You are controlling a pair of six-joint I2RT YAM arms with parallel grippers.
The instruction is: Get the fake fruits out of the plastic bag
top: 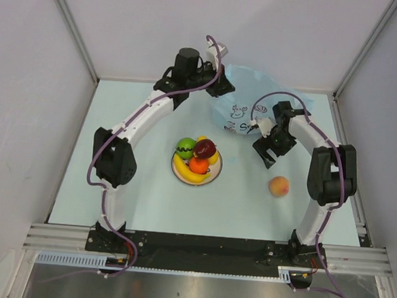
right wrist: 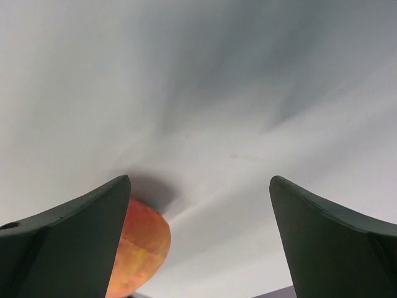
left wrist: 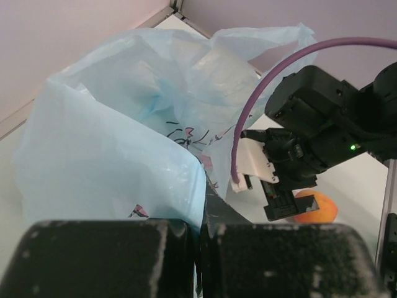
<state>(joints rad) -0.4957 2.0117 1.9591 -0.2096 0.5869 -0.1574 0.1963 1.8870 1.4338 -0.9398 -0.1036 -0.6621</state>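
Note:
Next, my right gripper will move back toward the base and set its open fingers around the peach-coloured fruit [top: 279, 187] [right wrist: 141, 248], since it lies beside one finger rather than between both.
The light-blue plastic bag [top: 241, 101] lies at the back of the table, with pink figures and dark lettering on its front. My left gripper [top: 220, 84] is shut on the bag's edge; in the left wrist view [left wrist: 200, 248] the film [left wrist: 118, 143] is pinched between the jaws. My right gripper [top: 270, 152] is open and empty, just in front of the bag. A peach-coloured fruit [top: 279, 187] lies on the table near it and shows beside one finger in the right wrist view [right wrist: 139, 245]. Green, dark red, orange and banana fruits sit on the plate [top: 180, 176].
The right arm's wrist [left wrist: 322, 133] and its purple cable show in the left wrist view, close to the bag. White walls enclose the table on three sides. The arm bases stand at the near edge.

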